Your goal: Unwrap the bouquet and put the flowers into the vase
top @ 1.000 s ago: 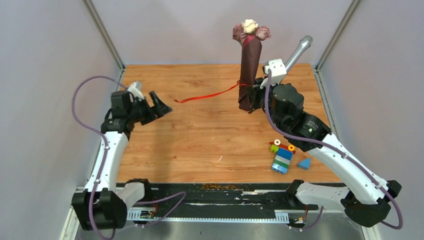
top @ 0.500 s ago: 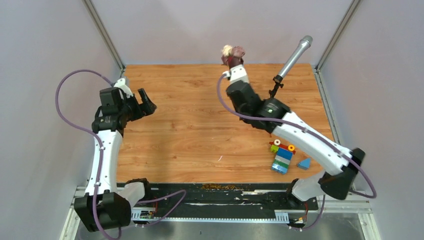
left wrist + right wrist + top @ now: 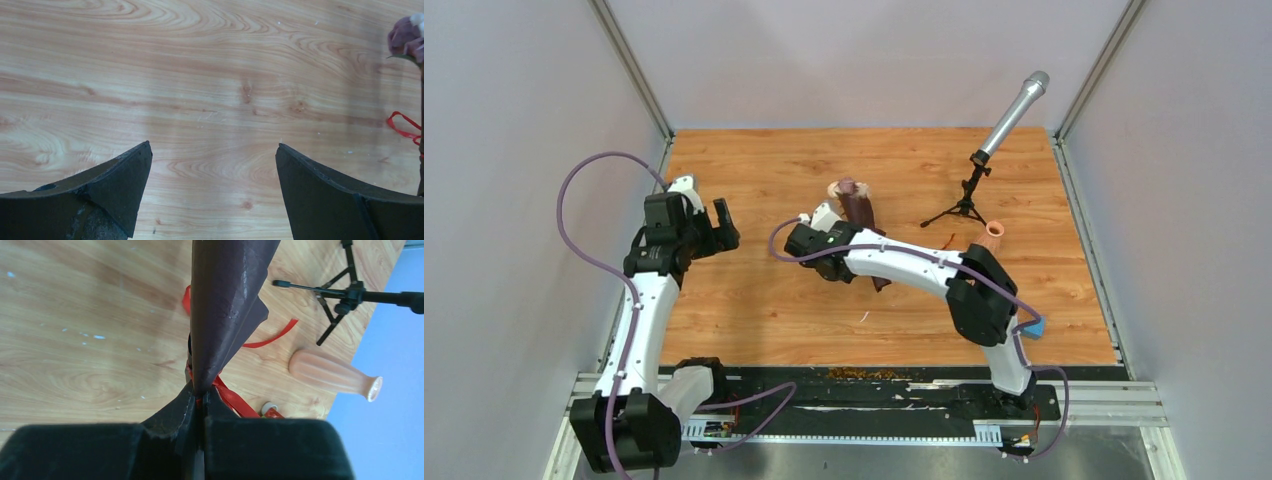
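The bouquet (image 3: 860,208) hangs tilted above the wood, so the robot's right gripper will next lower the cone's narrow end to the middle of the table and let go of it.
The bouquet (image 3: 860,208) is a dark maroon paper cone, tilted over the middle of the table, with its flowers (image 3: 848,187) at the far end. My right gripper (image 3: 856,242) is shut on the cone's narrow end (image 3: 200,395), where red ribbon (image 3: 234,401) trails out. More ribbon (image 3: 270,339) lies on the wood behind it. The peach ribbed vase (image 3: 992,238) stands to the right, near the tripod, and shows in the right wrist view as well (image 3: 330,372). My left gripper (image 3: 724,224) hangs open to the left of the bouquet, nothing between its fingers (image 3: 212,146). Flower heads (image 3: 406,35) and ribbon (image 3: 402,127) show at its right edge.
A microphone (image 3: 1014,103) leans on a small black tripod (image 3: 964,207) at the back right. A blue wedge brick (image 3: 1032,326) lies by the right arm's elbow at the front right. Grey walls close in the table on three sides.
The right arm swung the bouquet from upright at the back right down and left to the table's middle. The vase came into view. The left gripper shifted only slightly and stays open.
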You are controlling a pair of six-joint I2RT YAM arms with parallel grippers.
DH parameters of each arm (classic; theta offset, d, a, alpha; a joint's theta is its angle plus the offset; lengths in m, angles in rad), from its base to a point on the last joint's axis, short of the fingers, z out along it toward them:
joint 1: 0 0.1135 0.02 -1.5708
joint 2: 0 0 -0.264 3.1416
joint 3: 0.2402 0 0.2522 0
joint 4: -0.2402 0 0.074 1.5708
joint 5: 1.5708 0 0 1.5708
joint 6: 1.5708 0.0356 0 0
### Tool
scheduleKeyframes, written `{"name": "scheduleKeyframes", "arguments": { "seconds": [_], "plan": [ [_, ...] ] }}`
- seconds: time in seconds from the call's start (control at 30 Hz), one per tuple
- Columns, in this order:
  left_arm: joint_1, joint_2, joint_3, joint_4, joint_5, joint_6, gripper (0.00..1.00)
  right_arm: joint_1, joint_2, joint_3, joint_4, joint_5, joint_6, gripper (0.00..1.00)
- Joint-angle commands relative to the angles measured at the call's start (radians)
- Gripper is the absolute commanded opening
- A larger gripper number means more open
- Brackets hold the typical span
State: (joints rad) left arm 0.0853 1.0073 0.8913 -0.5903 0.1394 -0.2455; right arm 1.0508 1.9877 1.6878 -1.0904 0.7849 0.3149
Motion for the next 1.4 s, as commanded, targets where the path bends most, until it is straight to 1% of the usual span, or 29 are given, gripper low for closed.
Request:
{"name": "scheduleKeyframes", "arguments": {
  "seconds": [0.0,0.23,0.33,0.4,0.47,0.53,0.57,0.63,0.77,0.87,1.03,1.1,1.17,1.27,1.37],
  "plan": [
    [-0.003,-0.039,-0.024,0.070,-0.071,0.032,1.00,0.037,0.084,0.106,-0.066,0.036,0.064,0.00],
    [-0.004,-0.076,-0.027,0.062,-0.136,0.034,1.00,0.070,0.174,0.156,-0.081,0.019,0.108,0.00],
    [-0.004,-0.083,-0.034,0.060,-0.136,0.040,1.00,0.077,0.194,0.161,-0.075,-0.034,0.115,0.10],
    [-0.004,-0.085,-0.037,0.060,-0.150,0.044,1.00,0.078,0.195,0.161,-0.062,-0.077,0.112,0.15],
    [-0.004,-0.086,-0.036,0.060,-0.171,0.049,1.00,0.080,0.193,0.160,-0.043,-0.121,0.102,0.25],
    [-0.004,-0.085,-0.034,0.058,-0.184,0.056,1.00,0.082,0.187,0.166,-0.036,-0.142,0.097,0.38],
    [-0.004,-0.084,-0.034,0.057,-0.187,0.059,1.00,0.084,0.183,0.168,-0.034,-0.146,0.092,0.42],
    [-0.004,-0.085,-0.035,0.054,-0.191,0.062,1.00,0.086,0.170,0.169,-0.027,-0.159,0.082,0.46],
    [-0.004,-0.094,-0.041,0.053,-0.200,0.064,1.00,0.096,0.123,0.176,-0.015,-0.206,0.057,0.50],
    [-0.004,-0.101,-0.043,0.061,-0.197,0.064,1.00,0.100,0.074,0.174,0.016,-0.283,0.036,0.51],
    [-0.004,-0.098,-0.043,0.061,-0.182,0.070,1.00,0.107,-0.027,0.205,0.035,-0.389,0.012,0.59],
    [-0.004,-0.102,-0.047,0.070,-0.149,0.074,1.00,0.107,-0.085,0.197,0.061,-0.419,0.002,0.62],
    [-0.004,-0.106,-0.053,0.088,-0.097,0.077,1.00,0.103,-0.135,0.174,0.091,-0.440,-0.004,0.63],
    [-0.006,-0.103,-0.063,0.108,-0.037,0.081,0.99,0.086,-0.193,0.121,0.139,-0.467,-0.008,0.62],
    [-0.020,-0.088,-0.064,0.121,0.023,0.085,0.97,0.049,-0.240,0.028,0.200,-0.511,-0.011,0.61]
  ]
}}
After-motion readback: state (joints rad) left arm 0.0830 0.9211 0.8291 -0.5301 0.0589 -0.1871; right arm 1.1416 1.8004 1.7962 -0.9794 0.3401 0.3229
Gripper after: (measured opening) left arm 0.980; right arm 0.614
